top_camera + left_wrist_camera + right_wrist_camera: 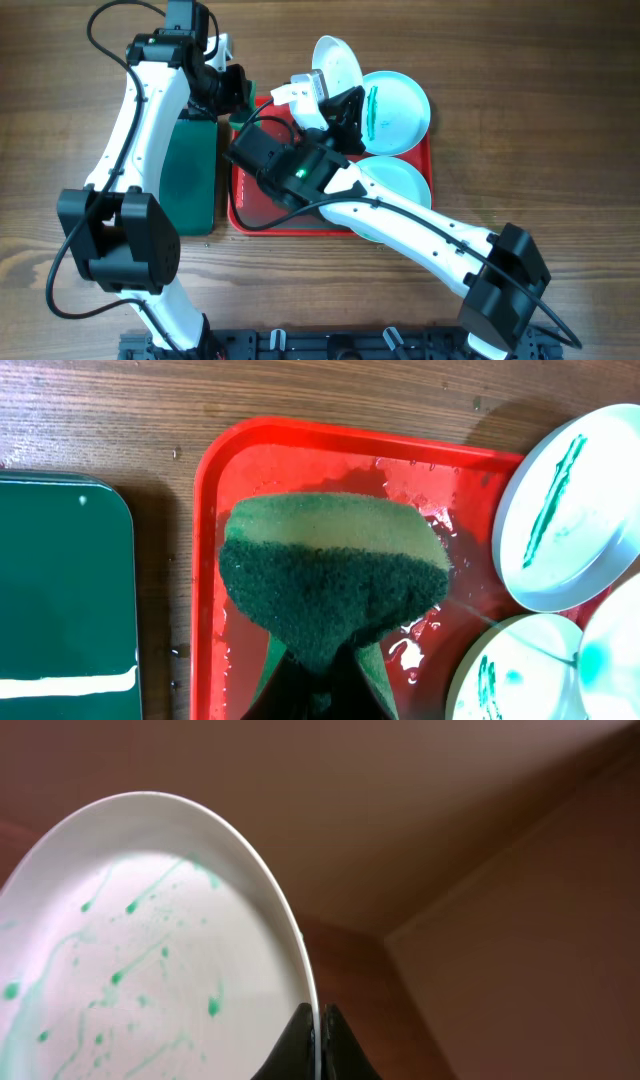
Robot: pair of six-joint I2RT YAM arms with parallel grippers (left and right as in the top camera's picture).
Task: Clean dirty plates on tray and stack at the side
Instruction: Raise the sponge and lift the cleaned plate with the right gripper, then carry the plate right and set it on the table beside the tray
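Note:
Clear tabletop beside the red tray lies below my right gripper, to its right in the overhead view. The plate goes there next, comes down flat and is released.
My right gripper (326,90) is shut on the rim of the white plate (338,62) and holds it tilted up over the far edge of the red tray (240,205). In the right wrist view, the white plate (150,970) shows green splatters, with the fingers (318,1032) pinching its edge. A white plate (400,110) with a green streak lies at the tray's far right. Another plate (408,180) lies nearer, partly under my right arm. My left gripper (325,695) is shut on a green sponge (335,570) above the wet tray floor (215,560).
A dark green tray (190,170) lies on the table left of the red tray, and it also shows in the left wrist view (60,590). My right arm crosses the red tray's near half. Both plates on the tray show in the left wrist view, one streaked (565,510), one smeared (500,675).

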